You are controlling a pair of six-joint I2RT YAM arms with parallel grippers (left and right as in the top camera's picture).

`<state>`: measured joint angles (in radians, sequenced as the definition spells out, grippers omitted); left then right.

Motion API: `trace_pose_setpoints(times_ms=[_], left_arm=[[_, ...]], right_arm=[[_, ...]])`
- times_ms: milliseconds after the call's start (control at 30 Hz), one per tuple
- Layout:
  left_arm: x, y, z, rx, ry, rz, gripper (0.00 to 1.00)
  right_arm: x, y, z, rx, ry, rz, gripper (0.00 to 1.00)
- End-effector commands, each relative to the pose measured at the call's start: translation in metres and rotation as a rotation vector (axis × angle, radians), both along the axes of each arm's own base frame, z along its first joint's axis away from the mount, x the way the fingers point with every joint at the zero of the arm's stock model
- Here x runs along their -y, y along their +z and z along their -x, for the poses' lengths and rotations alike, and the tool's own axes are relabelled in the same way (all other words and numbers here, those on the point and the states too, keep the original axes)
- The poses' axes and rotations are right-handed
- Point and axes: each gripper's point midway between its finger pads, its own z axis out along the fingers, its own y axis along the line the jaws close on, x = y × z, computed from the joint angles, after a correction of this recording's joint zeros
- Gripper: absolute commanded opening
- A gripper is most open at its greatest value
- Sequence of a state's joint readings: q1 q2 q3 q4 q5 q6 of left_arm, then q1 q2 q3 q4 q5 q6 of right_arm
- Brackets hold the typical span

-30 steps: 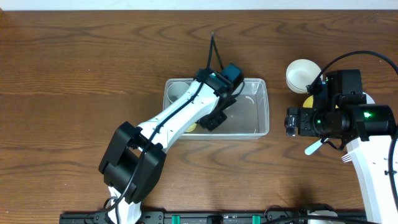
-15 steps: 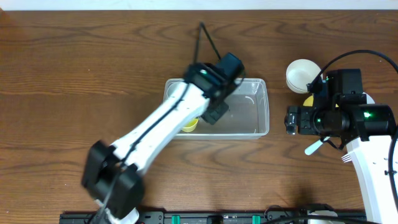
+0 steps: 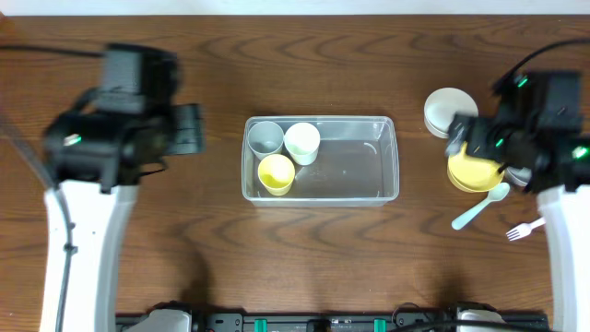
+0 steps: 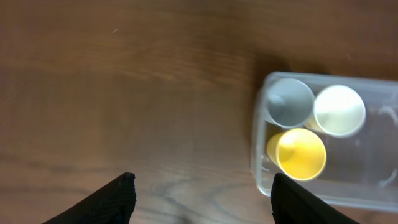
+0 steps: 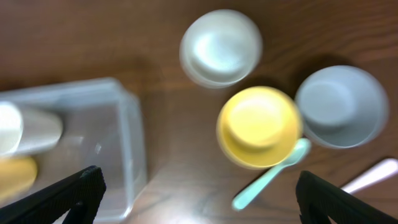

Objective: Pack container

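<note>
My right gripper moves down next, open, onto the yellow bowl's container-side rim (image 3: 450, 173) (image 5: 222, 134), since that rim is clear of the white and grey bowls.
The clear container (image 3: 355, 175) lies at the table's middle. At its left end stand a grey cup (image 3: 265, 138), a white cup (image 3: 301, 143) and a yellow cup (image 3: 276, 173). My left gripper (image 3: 189, 129) hovers over bare wood left of it, open and holding nothing. In the left wrist view the container (image 4: 260, 155) and its cups sit to the right of the open left gripper (image 4: 202, 199). My right gripper (image 5: 199, 199) hangs open between the container's right end (image 5: 127, 143) and a yellow bowl (image 5: 258, 126).
Right of the container are a white bowl (image 3: 447, 111), the yellow bowl (image 3: 475, 172), a teal spoon (image 3: 479, 207) and a white fork (image 3: 518, 231). A grey bowl (image 5: 341, 106) sits beside the yellow one, mostly under the right arm in the overhead view.
The left arm has pulled out of the container and swung far left, its jaws opening. The white cup now stands uncovered in the container. The right arm has shifted slightly right and back.
</note>
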<state>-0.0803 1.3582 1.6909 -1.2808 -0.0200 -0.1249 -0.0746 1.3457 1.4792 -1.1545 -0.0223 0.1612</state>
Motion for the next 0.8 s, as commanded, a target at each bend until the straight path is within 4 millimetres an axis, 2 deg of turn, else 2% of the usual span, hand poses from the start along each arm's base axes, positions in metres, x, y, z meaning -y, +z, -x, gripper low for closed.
trace_pose_setpoints(times_ms=[0, 100, 267, 367, 567, 767], left_arm=[[-0.011, 0.002, 0.001, -0.001, 0.071, 0.089, 0.7], [-0.02, -0.004, 0.001, -0.02, 0.101, 0.093, 0.7], [-0.021, -0.017, -0.001, -0.06, 0.105, 0.093, 0.71], [-0.021, -0.02, -0.003, -0.073, 0.106, 0.093, 0.71], [-0.021, -0.026, -0.007, -0.092, 0.107, 0.092, 0.71], [-0.021, -0.028, -0.008, -0.101, 0.107, 0.092, 0.71]], right_arm=[[0.028, -0.013, -0.018, -0.082, -0.101, 0.007, 0.99], [0.037, -0.047, -0.022, -0.223, -0.134, -0.013, 0.99], [0.035, -0.114, -0.022, -0.456, -0.125, -0.033, 0.99], [0.032, -0.145, -0.021, -0.545, -0.101, -0.033, 0.99], [0.027, -0.194, -0.019, -0.652, -0.067, -0.031, 0.99], [0.023, -0.222, -0.017, -0.681, -0.05, -0.029, 0.95]])
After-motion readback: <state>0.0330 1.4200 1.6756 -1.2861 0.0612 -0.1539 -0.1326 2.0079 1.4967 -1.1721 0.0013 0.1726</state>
